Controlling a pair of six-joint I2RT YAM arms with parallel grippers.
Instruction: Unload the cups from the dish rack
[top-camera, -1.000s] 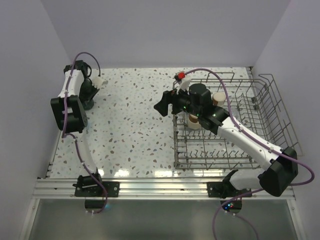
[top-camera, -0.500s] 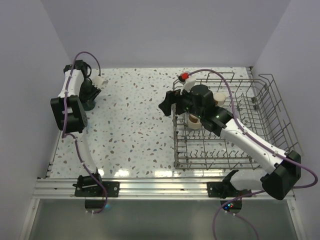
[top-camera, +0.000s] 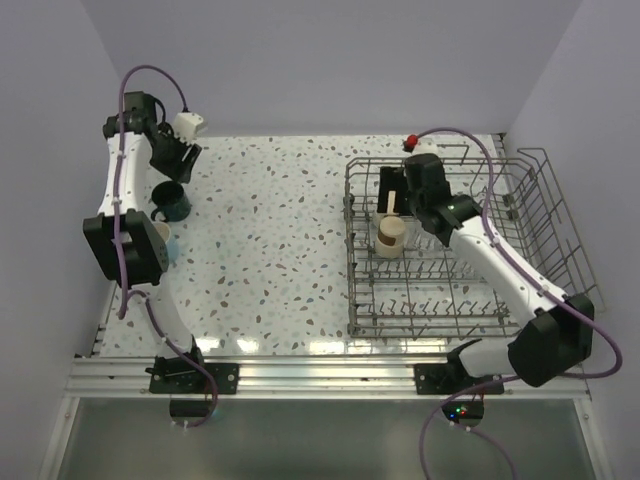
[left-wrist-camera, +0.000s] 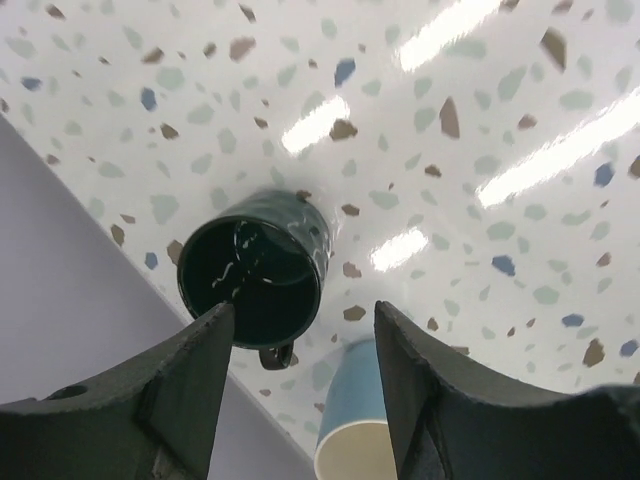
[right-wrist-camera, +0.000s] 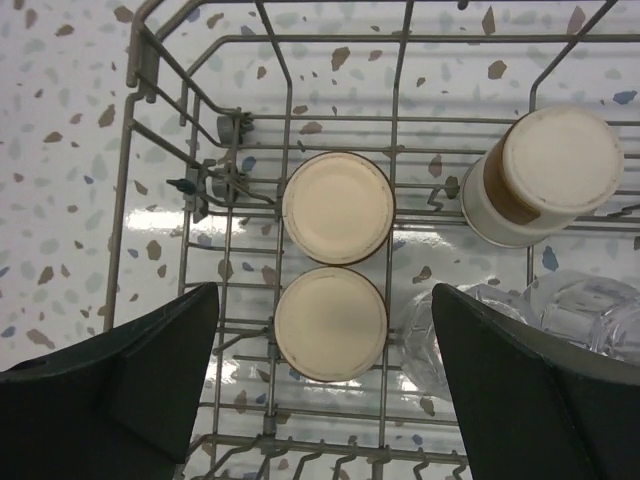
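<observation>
My open right gripper moves down into the dish rack onto the farther paired beige tumbler next, since that tumbler's sides stand clear for both fingers.
The dark teal mug stands upright on the table near the left wall, with the light blue mug close beside it. My left gripper hangs open well above them, holding nothing. From above, the teal mug sits below the left gripper, and the blue mug is partly hidden by the arm. My right gripper is open over the dish rack, above two upturned beige tumblers. A third beige tumbler and clear glass tumblers stand to their right.
The dish rack fills the right half of the speckled table. Walls close in the left, back and right sides. A metal rail runs along the near edge by the arm bases.
My left gripper has opened, left the dark teal mug on the table and risen towards the back. My right arm has swung from the rack's left edge to above its cups.
</observation>
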